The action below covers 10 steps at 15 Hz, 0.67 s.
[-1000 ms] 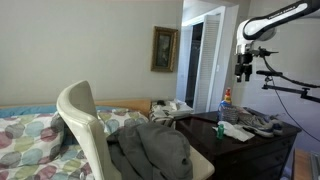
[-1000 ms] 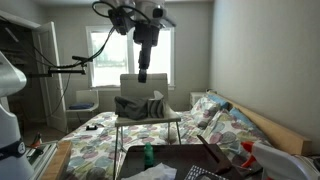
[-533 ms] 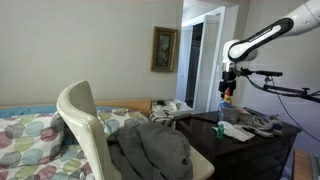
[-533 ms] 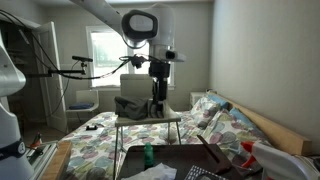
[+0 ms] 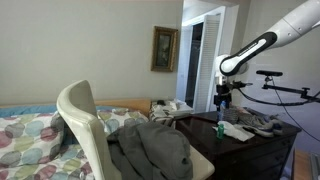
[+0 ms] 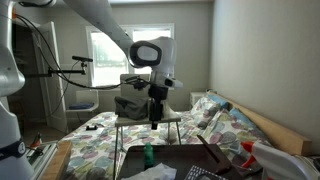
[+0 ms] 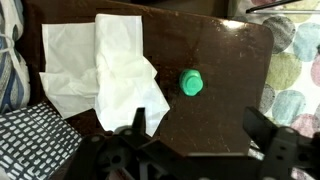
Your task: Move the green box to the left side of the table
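Observation:
The green bottle (image 7: 191,83) is well below my open fingers and slightly back toward my base. My gripper will move down toward it next until my fingers are on both sides of it.
The green bottle (image 7: 191,83) is a very small green thing on the dark brown table (image 7: 225,60), just right of a white cloth (image 7: 110,70). It also shows in both exterior views (image 5: 220,129) (image 6: 148,155). My gripper (image 7: 197,125) is open and empty, hanging above the table with the green bottle below its fingertips. In both exterior views the gripper (image 5: 221,100) (image 6: 153,118) hangs well above the green bottle and the table (image 5: 245,142) (image 6: 205,160).
A dark checked container stands beside the white cloth. A red-topped bottle (image 6: 247,150) stands at one end of the table. A pale chair (image 5: 85,125) draped with grey clothing (image 5: 150,150) stands near the table, with a bed (image 6: 100,135) behind it.
The arm has swung down and in; the gripper has dropped from high up but is still well above the table near the green bottle. Nothing on the table has moved.

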### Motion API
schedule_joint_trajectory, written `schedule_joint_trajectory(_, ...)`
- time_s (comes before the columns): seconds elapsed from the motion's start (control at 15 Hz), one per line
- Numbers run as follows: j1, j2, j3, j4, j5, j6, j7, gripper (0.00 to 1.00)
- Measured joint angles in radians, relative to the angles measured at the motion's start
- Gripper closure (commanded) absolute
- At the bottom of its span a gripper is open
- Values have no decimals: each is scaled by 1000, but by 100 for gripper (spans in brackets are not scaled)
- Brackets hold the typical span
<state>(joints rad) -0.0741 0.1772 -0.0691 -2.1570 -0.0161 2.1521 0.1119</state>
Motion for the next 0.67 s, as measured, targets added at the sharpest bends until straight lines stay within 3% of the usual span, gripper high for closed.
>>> schedule_joint_trajectory(0.67,0,38,-2,-6,0,-34,-3,0)
